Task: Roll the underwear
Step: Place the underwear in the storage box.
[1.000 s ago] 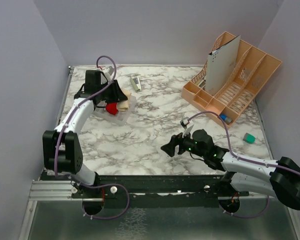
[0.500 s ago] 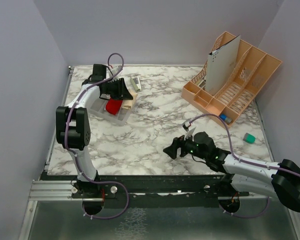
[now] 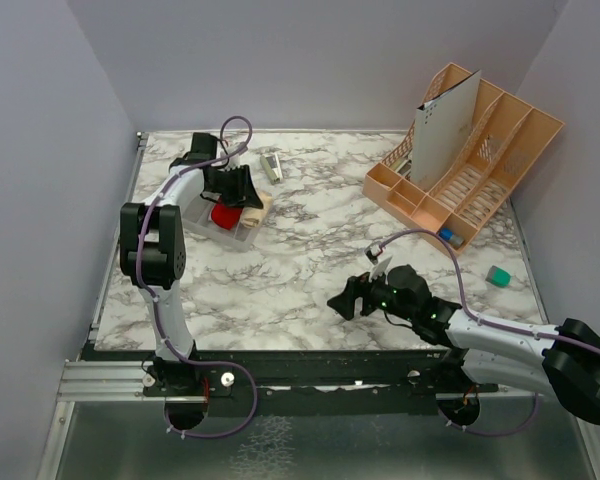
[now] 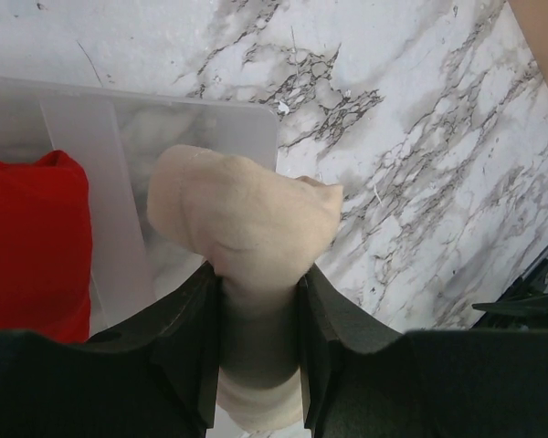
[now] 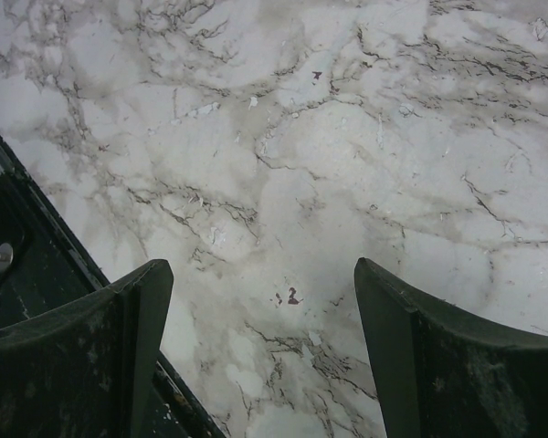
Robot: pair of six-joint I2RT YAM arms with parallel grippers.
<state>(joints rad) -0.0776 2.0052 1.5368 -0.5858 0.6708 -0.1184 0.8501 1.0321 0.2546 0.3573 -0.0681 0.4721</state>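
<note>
My left gripper will next take the peach-beige roll down into the free section of the tray beside the divider (image 3: pixel 247 229) (image 4: pixel 171 251) and release it there, because the red underwear is in the section next to it.
My left gripper (image 3: pixel 242 190) is shut on a rolled peach-beige underwear (image 4: pixel 247 219), whose rounded end sticks out past the fingertips. The roll hangs over the right-hand compartment of a clear plastic tray (image 4: pixel 256 119) at the table's far left. A bright red underwear (image 4: pixel 32 246) lies in the compartment to the left of the divider, also seen as a red underwear (image 3: pixel 223 214) from above. Near the front edge, my right gripper (image 5: pixel 265 301) stands open over bare marble with nothing between its fingers; in the top view the right gripper (image 3: pixel 340 298) is far from the tray (image 3: pixel 230 236).
A peach organiser rack (image 3: pixel 480 165) with a white card (image 3: pixel 445 130) leaning in it stands at the back right. A small blue thing (image 3: pixel 447 236) lies by its front corner and a teal block (image 3: pixel 499 275) by the right edge. A small clip-like item (image 3: pixel 271 165) lies behind the tray.
The left arm has swung round and its gripper, still holding the beige roll, has shifted a little to the right over the tray. The right gripper has barely moved.
</note>
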